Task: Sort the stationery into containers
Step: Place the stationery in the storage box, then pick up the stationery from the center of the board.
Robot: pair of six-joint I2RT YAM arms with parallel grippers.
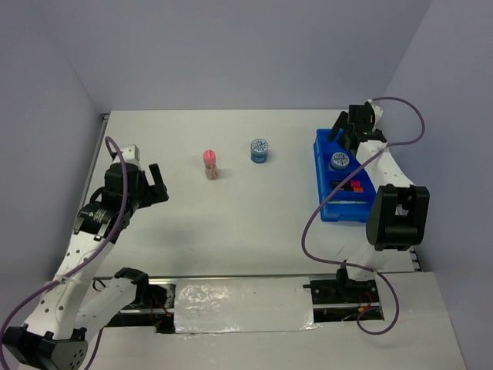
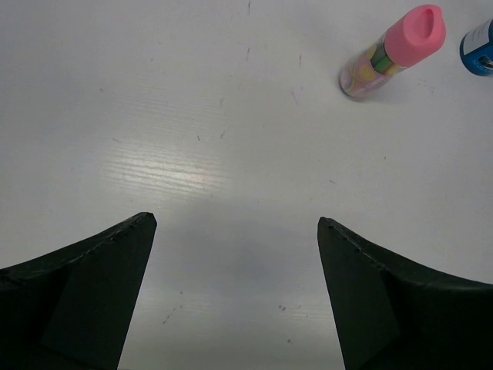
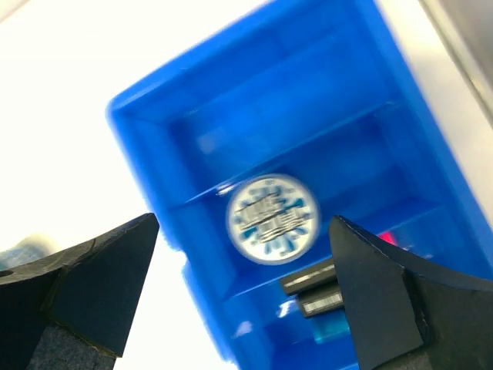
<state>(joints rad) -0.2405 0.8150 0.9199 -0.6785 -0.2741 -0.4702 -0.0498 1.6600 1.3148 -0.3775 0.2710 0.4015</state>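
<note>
The second jar [image 1: 259, 150] is still standing outside the tray [image 1: 324, 206], so I need to move my open right gripper to the left in the top view next, and then down around the jar.
The blue tray [image 1: 324, 206] stands at the right of the table. One blue-white jar [image 1: 340, 161] lies in its middle compartment, also in the right wrist view [image 3: 272, 218]. Black highlighters [image 1: 348, 187] lie in the compartment nearer to me. A second jar [image 1: 259, 149] and the pink-topped tube [image 1: 209, 163] stand on the table centre; both show in the left wrist view. My right gripper [image 1: 344, 127] is open and empty above the tray's far end [image 3: 254, 123]. My left gripper [image 1: 156, 183] is open and empty at the left, over bare table.
The table's back edge meets the wall behind the tray. The right arm's cable [image 1: 312, 223] loops over the table left of the tray. The right arm's link [image 1: 397, 214] stands over the tray's near end.
</note>
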